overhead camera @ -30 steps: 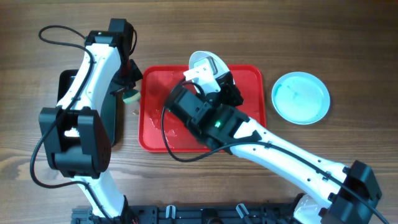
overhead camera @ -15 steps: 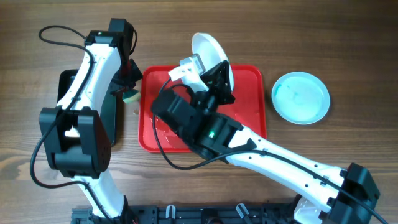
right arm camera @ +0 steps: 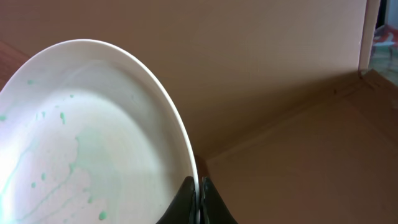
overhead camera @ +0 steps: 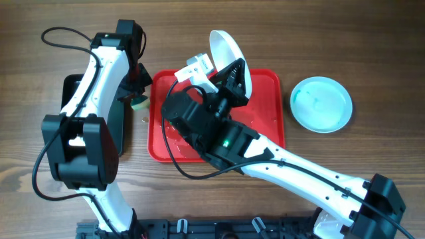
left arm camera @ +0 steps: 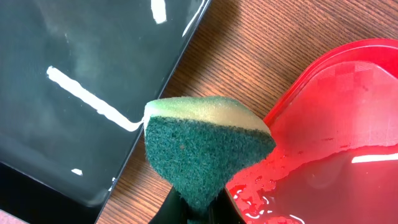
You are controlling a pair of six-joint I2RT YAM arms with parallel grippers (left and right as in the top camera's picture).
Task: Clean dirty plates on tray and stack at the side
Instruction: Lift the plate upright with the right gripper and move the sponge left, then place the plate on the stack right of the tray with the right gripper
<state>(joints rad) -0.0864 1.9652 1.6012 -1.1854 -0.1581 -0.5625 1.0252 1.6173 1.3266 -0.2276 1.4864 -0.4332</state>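
The sponge point(overhead camera: 139, 101) shifts to the left in the overhead view with my left gripper next and lowers into the black tray, since it hangs over the gap.
My right gripper point(overhead camera: 234, 72) is shut on the rim of a white plate point(overhead camera: 224, 48) and holds it tilted on edge above the back of the red tray point(overhead camera: 265, 119). In the right wrist view the white plate point(right arm camera: 93, 137) shows pale teal streaks and specks, and its rim sits between my right gripper's fingers point(right arm camera: 199, 193). A pale aqua plate point(overhead camera: 321, 104) lies on the table right of the tray. My left gripper point(left arm camera: 198, 208) is shut on a green sponge point(left arm camera: 202, 155) over the gap between the black tray and the red tray point(left arm camera: 348, 112). The sponge point(overhead camera: 139, 101) also shows from overhead.
A black glossy tray point(overhead camera: 93, 113) lies left of the red tray, and it also shows in the left wrist view point(left arm camera: 81, 87). The red tray's floor is wet, with water droplets point(left arm camera: 261, 199). The right arm point(overhead camera: 292, 166) crosses the table's front right.
My right gripper has lifted the white plate higher and tilted it further on edge over the tray's back rim. The left arm and sponge have not moved.
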